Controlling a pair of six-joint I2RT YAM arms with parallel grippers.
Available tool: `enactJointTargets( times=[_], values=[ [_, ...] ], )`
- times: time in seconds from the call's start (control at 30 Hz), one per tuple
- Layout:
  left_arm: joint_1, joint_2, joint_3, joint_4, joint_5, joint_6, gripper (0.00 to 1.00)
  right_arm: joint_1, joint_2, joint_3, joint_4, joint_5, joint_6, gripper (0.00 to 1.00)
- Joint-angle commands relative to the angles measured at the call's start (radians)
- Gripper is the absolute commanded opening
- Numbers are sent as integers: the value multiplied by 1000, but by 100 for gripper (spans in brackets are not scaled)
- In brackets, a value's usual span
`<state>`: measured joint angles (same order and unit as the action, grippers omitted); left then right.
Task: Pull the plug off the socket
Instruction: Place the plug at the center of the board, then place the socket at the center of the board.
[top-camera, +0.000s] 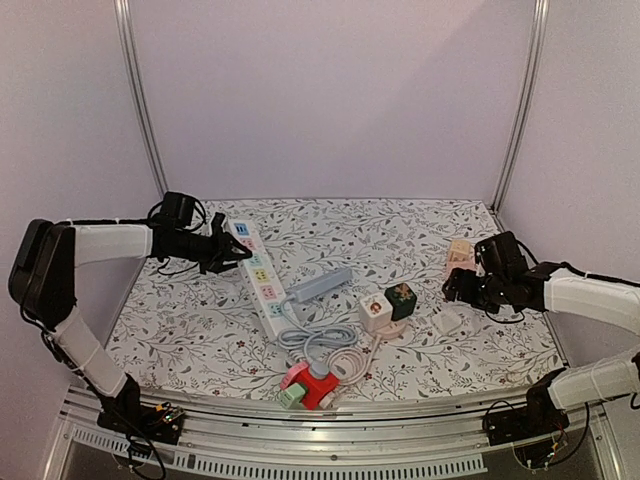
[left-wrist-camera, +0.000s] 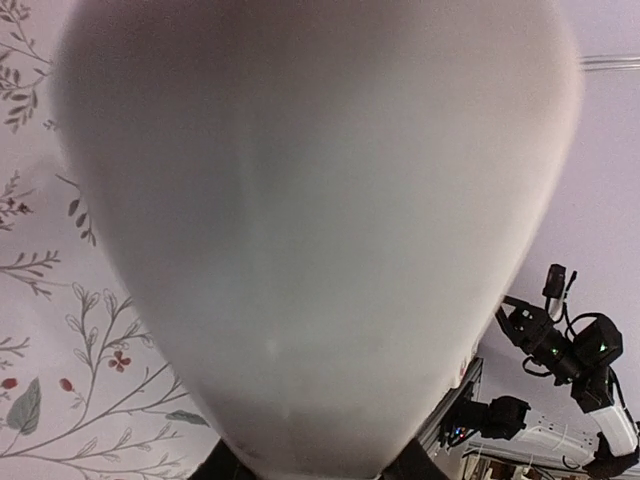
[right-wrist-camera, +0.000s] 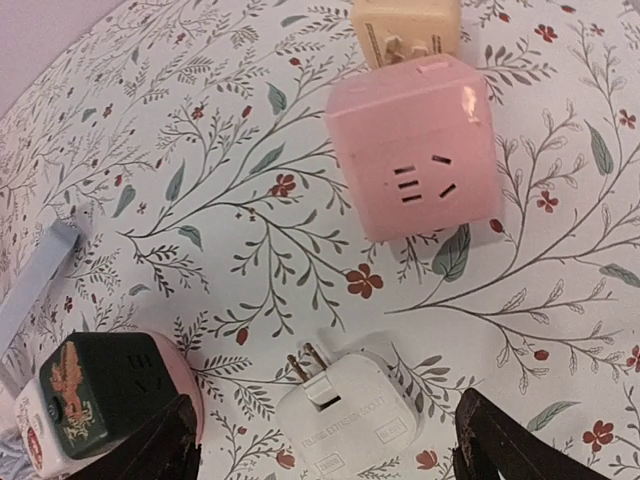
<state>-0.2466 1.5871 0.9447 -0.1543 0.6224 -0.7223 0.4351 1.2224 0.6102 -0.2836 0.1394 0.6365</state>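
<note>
My left gripper will move outward, then down, to release the socket strip's far end on bare flowered cloth.
A white plug (right-wrist-camera: 345, 415) with two bare prongs lies flat on the flowered cloth, free of any socket. My right gripper (right-wrist-camera: 325, 445) hangs open just above it, its dark fingers (right-wrist-camera: 150, 450) wide on either side and not touching it; from above the plug (top-camera: 448, 322) sits below the right gripper (top-camera: 457, 290). The long white socket strip (top-camera: 262, 282) lies at the left of the table. My left gripper (top-camera: 225, 250) is shut on its far end. In the left wrist view the strip's white body (left-wrist-camera: 320, 230) fills the frame between the fingertips (left-wrist-camera: 215, 468).
A pink cube socket (right-wrist-camera: 415, 145) with a cream plug (right-wrist-camera: 405, 30) behind it lies just beyond the white plug. A dark green cube (right-wrist-camera: 100, 390) sits to its left. A grey strip (top-camera: 320, 285), coiled cables (top-camera: 320, 350) and a red cube (top-camera: 310, 385) crowd the middle front.
</note>
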Motion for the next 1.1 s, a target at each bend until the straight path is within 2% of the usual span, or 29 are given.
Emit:
enactJointTargets(
  times=[0.0, 0.13, 0.27, 0.4, 0.67, 0.9, 1.07],
  values=[
    [71, 108, 159, 83, 41, 61, 0, -5, -57, 97, -94, -105, -165, 88],
    [100, 244, 263, 99, 80, 63, 0, -5, -35, 172, -119, -201, -229, 90],
    [116, 370, 363, 108, 114, 47, 0, 3, 41, 246, -84, -317, -227, 91],
    [121, 457, 426, 100, 122, 44, 5, 40, 137, 323, -70, -323, -216, 91],
    [139, 505, 458, 23, 46, 87, 35, 103, 314, 453, -71, -285, -175, 91],
    [147, 454, 399, -15, -38, 114, 61, 132, 377, 481, -72, -283, -145, 91],
    [148, 393, 349, -34, -101, 130, 74, 139, 396, 484, -69, -282, -147, 90]
  ],
)
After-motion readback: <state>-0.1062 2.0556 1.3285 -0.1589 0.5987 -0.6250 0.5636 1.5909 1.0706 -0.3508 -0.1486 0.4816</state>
